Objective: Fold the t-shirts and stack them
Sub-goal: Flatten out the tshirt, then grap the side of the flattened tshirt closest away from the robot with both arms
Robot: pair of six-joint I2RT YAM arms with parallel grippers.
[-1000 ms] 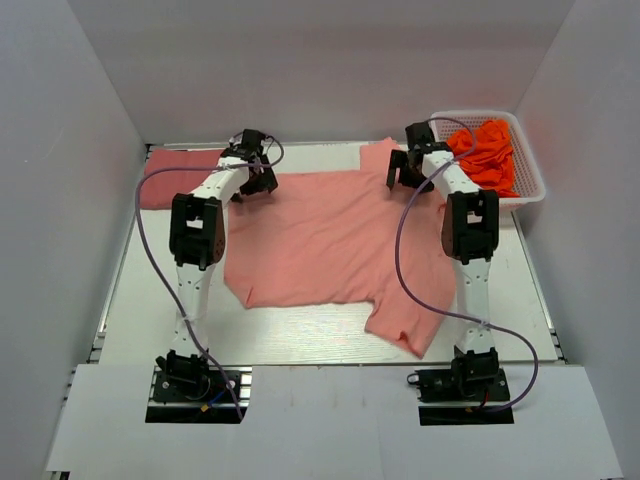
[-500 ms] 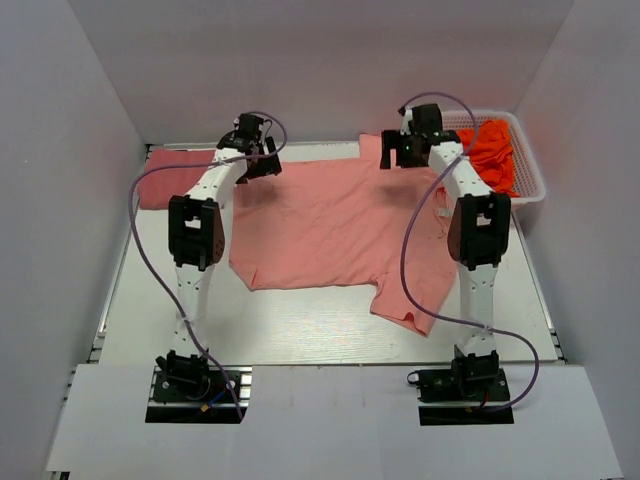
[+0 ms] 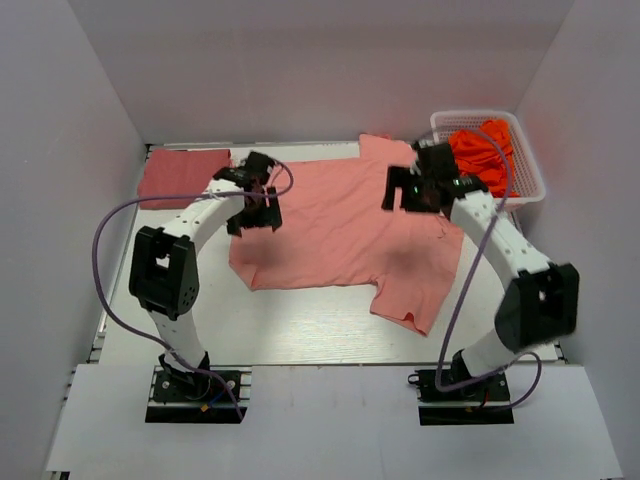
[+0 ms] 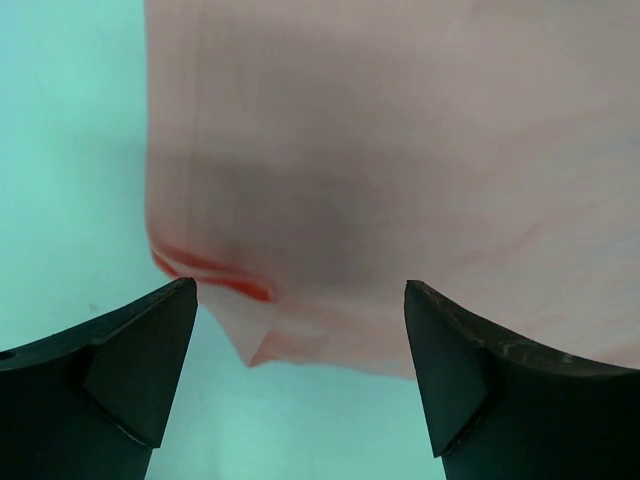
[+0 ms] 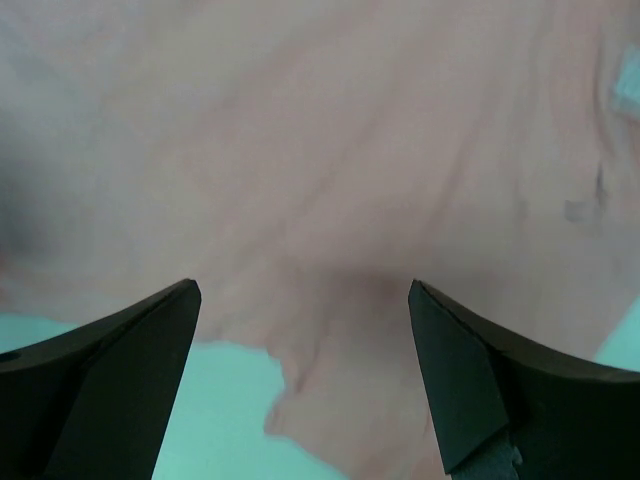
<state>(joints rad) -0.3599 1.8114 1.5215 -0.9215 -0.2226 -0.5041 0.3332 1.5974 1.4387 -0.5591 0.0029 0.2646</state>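
My left gripper needs to move back and down next, onto the near hem corner of the pink shirt [image 3: 248, 278] [image 4: 238, 318], because that corner is folded over on itself.
The light salmon-pink t-shirt [image 3: 340, 225] lies spread flat across the middle of the white table [image 3: 300, 325], one sleeve trailing toward the front right. The darker rose-red t-shirt [image 3: 183, 177] lies folded at the back left. My left gripper [image 3: 256, 208] is open and empty above the pink shirt's left edge; the left wrist view shows that edge and a hem [image 4: 330, 220] between the open fingers. My right gripper [image 3: 412, 190] is open and empty above the shirt's right part, over cloth and a sleeve edge [image 5: 360, 250].
A white plastic basket [image 3: 530, 180] with bright orange cloth [image 3: 485, 150] stands at the back right, just beside the right arm. White walls close in the table on the left, back and right. Purple cables loop from both arms.
Both grippers rose from the shirt's far edge and drew back toward the near side, now hovering open over it. The shirt slid a little toward the back.
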